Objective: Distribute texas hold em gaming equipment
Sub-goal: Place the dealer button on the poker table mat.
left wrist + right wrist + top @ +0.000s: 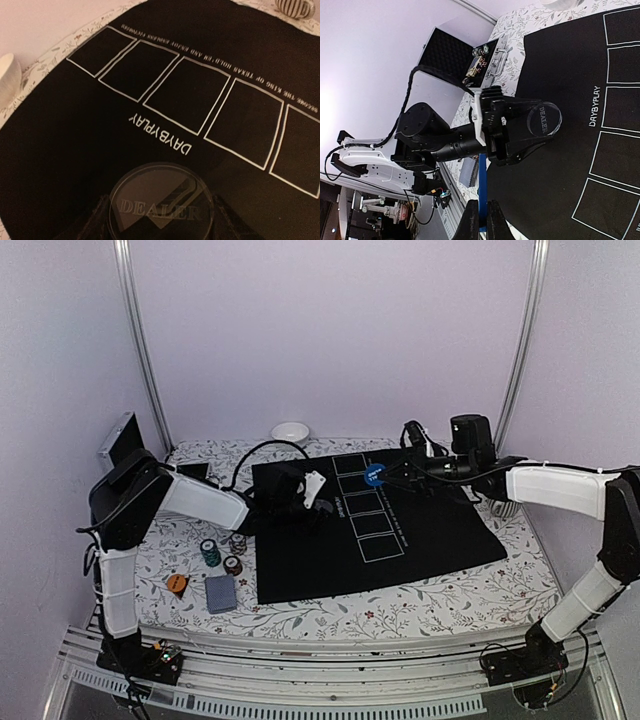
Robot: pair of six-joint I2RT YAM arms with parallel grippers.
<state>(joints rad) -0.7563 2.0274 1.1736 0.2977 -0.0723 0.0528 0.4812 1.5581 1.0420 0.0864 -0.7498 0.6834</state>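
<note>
My left gripper brings the DEALER disc down onto bare black mat (328, 520) beside the DAYBYPLAY print next and releases it, as that empty patch lies below.
A clear round disc marked DEALER (159, 202) sits between the dark fingers of my left gripper (160, 220), which is shut on it over the black mat (60, 150) near the DAYBYPLAY print. The right wrist view shows the same disc (545, 119) in that gripper. My right gripper (486, 204) is shut on a blue button disc (482, 175), seen edge-on; from above the blue disc (375, 476) hangs over the card boxes at the mat's far side. Left of the mat lie green chips (209, 552), red-white chips (233, 565), an orange disc (176, 583) and grey-blue cards (220, 592).
The open silver case (120, 440) stands at the far left, with a small white bowl (290, 431) behind the mat. A striped object (503, 505) sits under the right arm by the mat's right edge. The left arm's cable loops over the mat's far-left corner.
</note>
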